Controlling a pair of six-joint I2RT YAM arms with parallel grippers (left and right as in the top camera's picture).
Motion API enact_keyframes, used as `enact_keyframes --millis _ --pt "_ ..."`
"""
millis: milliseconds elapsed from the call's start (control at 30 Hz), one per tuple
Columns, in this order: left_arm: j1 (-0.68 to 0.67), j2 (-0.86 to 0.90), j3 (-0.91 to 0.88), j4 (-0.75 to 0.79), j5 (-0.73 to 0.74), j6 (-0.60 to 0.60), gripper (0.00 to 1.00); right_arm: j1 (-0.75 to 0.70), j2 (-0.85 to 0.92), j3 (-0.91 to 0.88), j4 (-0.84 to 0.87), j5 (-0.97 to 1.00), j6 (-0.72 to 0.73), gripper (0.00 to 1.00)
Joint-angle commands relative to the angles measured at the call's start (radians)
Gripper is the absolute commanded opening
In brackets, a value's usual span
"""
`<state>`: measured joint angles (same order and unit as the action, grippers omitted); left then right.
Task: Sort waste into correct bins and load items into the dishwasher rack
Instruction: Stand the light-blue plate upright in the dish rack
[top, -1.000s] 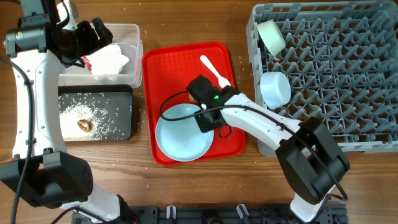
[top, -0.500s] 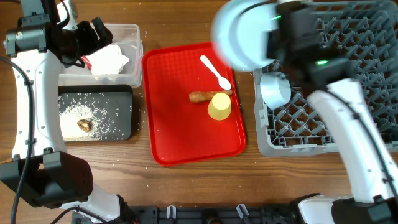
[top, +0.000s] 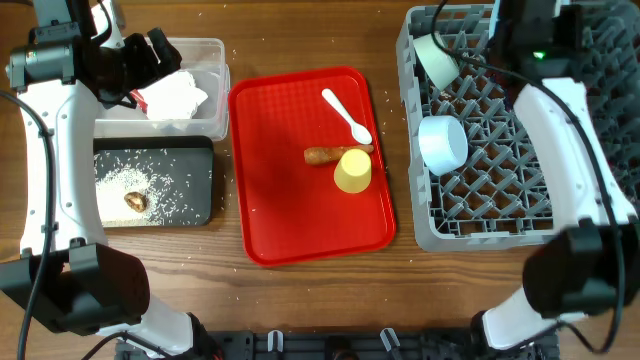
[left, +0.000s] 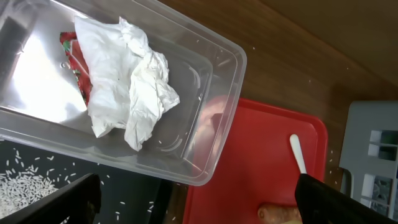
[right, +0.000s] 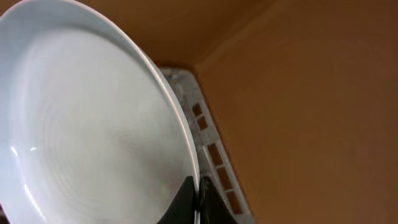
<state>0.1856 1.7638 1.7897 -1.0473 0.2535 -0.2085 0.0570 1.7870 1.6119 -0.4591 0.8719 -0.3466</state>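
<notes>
My right gripper should next carry the pale blue plate down into the rack (top: 520, 200), toward the small bowls, because slots beside the bowls are empty.
My right gripper (right: 198, 198) is shut on the rim of the pale blue plate (right: 93, 124), held on edge over the far side of the grey dishwasher rack (top: 520, 200); only a sliver of the plate shows beside the gripper at the top of the overhead view. Two small bowls (top: 442, 142) (top: 436, 58) sit in the rack. The yellow cup (top: 352, 171), the carrot (top: 322, 155) and the white spoon (top: 347, 116) lie on the red tray (top: 290, 220). My left gripper (left: 199, 199) is open and empty above the clear tub (top: 215, 55), which holds the napkin (left: 130, 81) and the wrapper (left: 74, 62).
The black tray (top: 195, 190) in front of the tub holds rice grains (top: 130, 180) and a brown lump (top: 137, 200). Loose rice grains lie scattered on the wooden table around the trays. The right arm (top: 560, 120) stretches over the rack.
My right arm has lifted the plate off the red tray and swung it to the rack's far side, which uncovered the cup and carrot. The left arm has not moved.
</notes>
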Motion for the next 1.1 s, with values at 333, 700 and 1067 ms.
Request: enact_keyframes --millis 333,700,1067 --pt "0.007 0.002 0.004 0.003 0.012 -0.009 1.0 0.033 0.074 0.011 -0.07 -0.105 -0.128 0.21" --pt "0.007 0.002 0.004 0.003 0.012 -0.009 1.0 0.064 -0.017 0.011 -0.108 -0.237 0.125 1.0" --pt "0.007 0.002 0.004 0.018 0.016 -0.01 1.0 0.123 -0.161 0.011 -0.36 -1.253 0.204 1.0"
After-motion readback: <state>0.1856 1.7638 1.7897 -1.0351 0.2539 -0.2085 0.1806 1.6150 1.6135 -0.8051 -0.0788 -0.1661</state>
